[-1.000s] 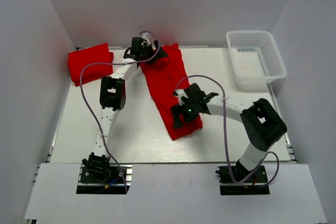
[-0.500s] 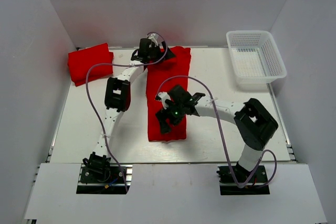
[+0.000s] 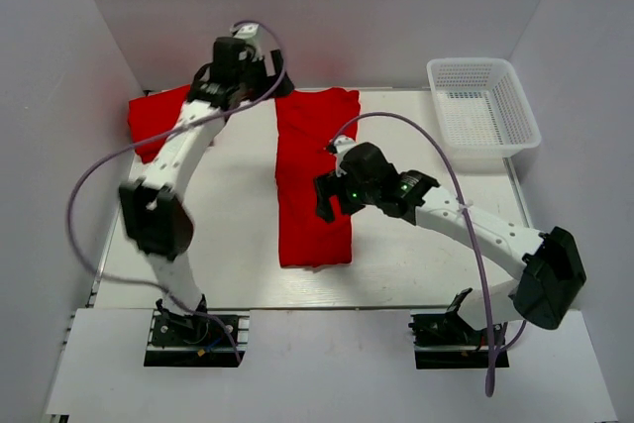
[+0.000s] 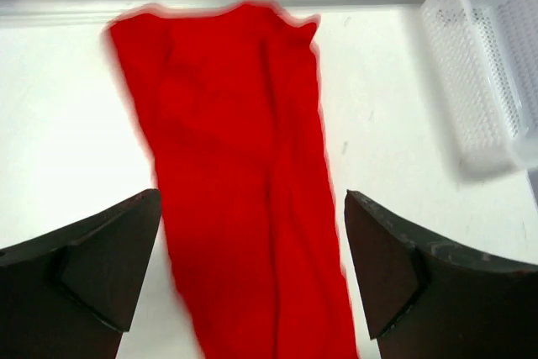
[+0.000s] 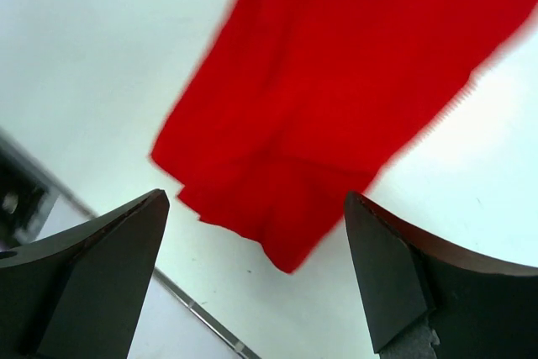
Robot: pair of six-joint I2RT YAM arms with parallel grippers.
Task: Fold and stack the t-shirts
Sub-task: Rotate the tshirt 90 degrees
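Observation:
I will next pull my right gripper back and lower it onto the middle t-shirt's near corner (image 3: 348, 261) (image 5: 287, 260) on the basket's side, because that corner is below and nearer my base.
A red t-shirt (image 3: 302, 215) lies flat in the middle of the table, folded into a long narrow strip that runs from the back edge toward the front. It runs down the middle of the left wrist view (image 4: 235, 166), and its near end shows in the right wrist view (image 5: 336, 98). A second red t-shirt (image 3: 154, 118) sits folded at the back left corner, partly behind the left arm. My left gripper (image 3: 241, 74) (image 4: 252, 199) hangs open, raised well above the table with nothing in it. The right gripper (image 3: 327, 200) (image 5: 256, 197) hovers open over the strip's right edge, also with nothing in it.
A white mesh basket (image 3: 490, 154) (image 4: 479, 65) stands at the back right, apart from the strip. White walls close in the table on three sides. The table's front rail (image 5: 210, 325) runs just beyond the strip's near end.
The long shirt swung from slanting to straight. Both grippers then lifted off its ends: the left arm rose and swung to the back left, the right arm rose and moved to the back right.

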